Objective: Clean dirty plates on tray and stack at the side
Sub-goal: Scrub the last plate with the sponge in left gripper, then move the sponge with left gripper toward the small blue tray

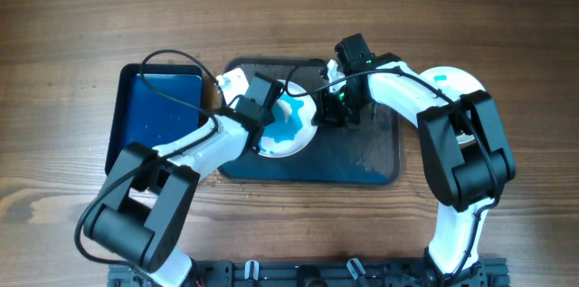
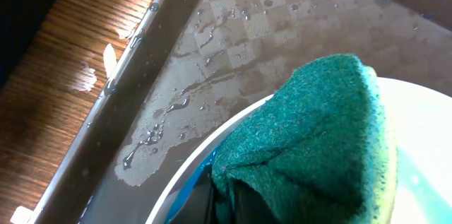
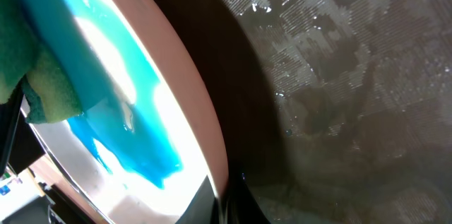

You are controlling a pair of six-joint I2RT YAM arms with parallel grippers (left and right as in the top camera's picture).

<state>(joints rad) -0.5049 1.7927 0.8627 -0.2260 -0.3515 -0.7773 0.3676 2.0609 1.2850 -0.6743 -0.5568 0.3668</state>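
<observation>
Next, the right gripper rises, moves toward the right in the overhead view and lowers to release atop the white plate (image 1: pixel 458 85), as that already lies beside the tray.
A white plate (image 1: pixel 291 135) smeared with blue stands tilted over the left part of the dark tray (image 1: pixel 362 158). My right gripper (image 1: pixel 333 111) is shut on its right rim; in the right wrist view the fingers (image 3: pixel 229 199) pinch the plate's edge (image 3: pixel 176 90). My left gripper (image 1: pixel 268 113) is shut on a green sponge (image 2: pixel 311 139) and presses it on the plate's face (image 2: pixel 417 146). The sponge also shows in the right wrist view (image 3: pixel 39 75). White plate (image 1: pixel 450 79) lies to the right of the tray, partly hidden by my right arm.
A smaller black tray with a blue inside (image 1: pixel 154 110) lies left of the dark tray. The dark tray's floor is wet, with water drops (image 2: pixel 212 47). The wooden table (image 1: pixel 289 6) lies all round.
</observation>
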